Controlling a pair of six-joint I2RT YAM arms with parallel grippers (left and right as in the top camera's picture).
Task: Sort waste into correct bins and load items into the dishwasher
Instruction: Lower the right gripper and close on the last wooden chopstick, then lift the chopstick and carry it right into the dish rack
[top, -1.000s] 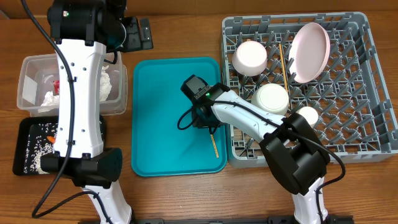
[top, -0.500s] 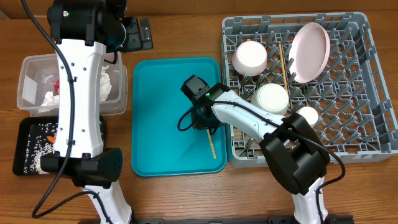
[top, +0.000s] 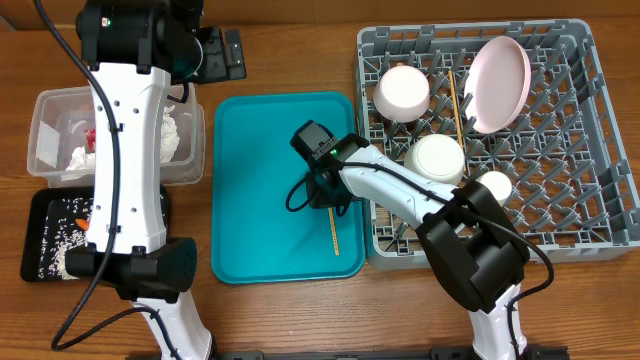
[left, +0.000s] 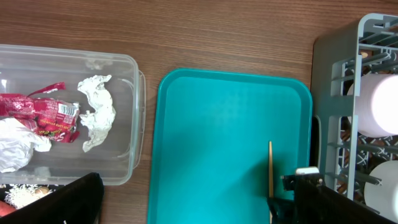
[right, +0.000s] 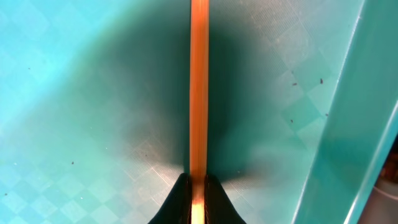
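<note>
Next I need to lift my right gripper to clear the dish rack's side, then go outward and release over the second chopstick (top: 456, 105), which is to its right in the overhead view.
My right gripper (top: 328, 200) is over the teal tray (top: 260, 130), shut on the middle of a thin wooden chopstick (top: 333, 232). In the right wrist view the fingertips (right: 198, 182) pinch the chopstick (right: 198, 81) just above the tray floor. The second chopstick (top: 452, 100) lies in the grey dish rack (top: 590, 200) with the plate (top: 498, 85), two bowls (top: 402, 92) (top: 436, 160) and the cup (top: 493, 185). My left gripper (top: 222, 52) is open and empty, high above the table's far side. The clear tub (left: 118, 68) holds the red wrapper (left: 37, 112) and tissues (left: 96, 115).
The black tray (top: 40, 215) in front of the clear tub holds rice-like scraps (top: 50, 245) and a carrot piece (top: 88, 224). The left arm's white links rise over both bins. The rack's wall stands close to the right of the teal tray's edge (right: 348, 93).
The chopstick's free end has swung left, from pointing toward the tray's front right corner to pointing nearly straight at the front edge. The left arm has not moved.
</note>
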